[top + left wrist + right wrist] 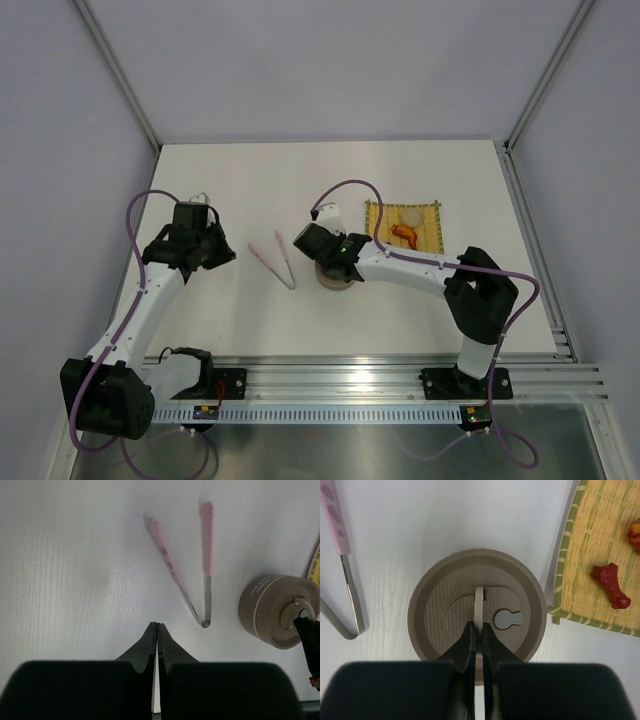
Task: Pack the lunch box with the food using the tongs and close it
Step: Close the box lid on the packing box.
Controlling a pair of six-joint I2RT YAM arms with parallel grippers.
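Observation:
The box sits close against the mat's corner, so the robot's right gripper will next draw the lid's handle back, then toward the tongs, before it opens.
The lunch box (337,283) stands mid-table with its grey-brown lid (432,605) on it. My right gripper (477,626) is shut on the lid's upright ring handle (479,602), directly above the box (277,611). Left of the box the tongs (274,258) lie flat, their pink arms (206,545) spread and the joined metal end (350,585) nearest the arms' bases. Just short of that joined end my left gripper (158,625) is shut and empty. The food sits on the mat: a cream ball (411,217), an orange piece (404,234) and a red piece (611,585).
A yellow woven mat (430,228) with a green edge (563,565) lies right of the box, almost touching it. Grey walls and metal posts close in the white table; a rail runs along its near edge.

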